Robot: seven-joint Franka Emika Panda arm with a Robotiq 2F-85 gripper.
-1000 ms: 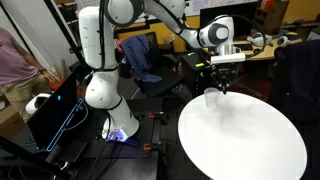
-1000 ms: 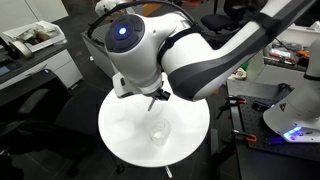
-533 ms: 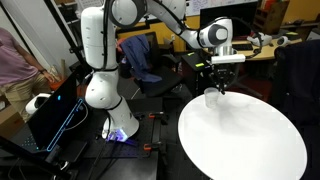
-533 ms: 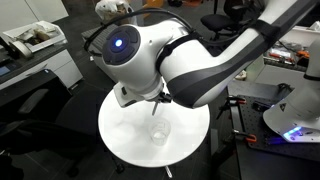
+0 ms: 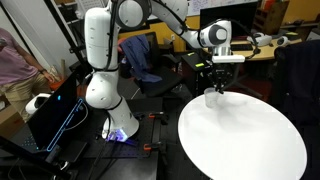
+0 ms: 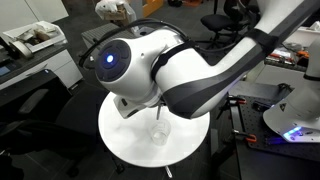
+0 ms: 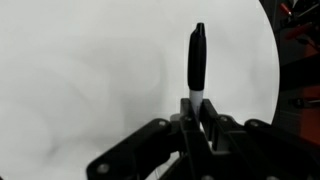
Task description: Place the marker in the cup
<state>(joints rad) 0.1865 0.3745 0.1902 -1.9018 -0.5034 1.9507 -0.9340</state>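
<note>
My gripper tilts and lowers the marker toward the cup's open top (image 5: 211, 92) next, to release it inside, since the translucent cup stands just below my gripper.
My gripper (image 7: 197, 112) is shut on the marker (image 7: 197, 58), a thin black pen that sticks out past the fingertips over the white table. In an exterior view the gripper (image 5: 218, 80) hangs just above the translucent cup (image 5: 211, 97), which stands upright near the table's far edge. The cup also shows in an exterior view (image 6: 158, 132), just below the arm's bulky wrist, which hides the gripper but not the marker's tip there. The cup is out of the wrist view.
The round white table (image 5: 240, 140) also shows in the exterior view (image 6: 120, 135) and fills the wrist view (image 7: 90, 70). Beyond its edge are the robot base (image 5: 100, 90), black chairs (image 5: 140, 55) and desks. A person (image 5: 12, 55) stands at the left edge of an exterior view.
The arm has shifted slightly, bringing the gripper with the marker closer over the cup. In an exterior view the wrist still hides the gripper. The cup has not moved.
</note>
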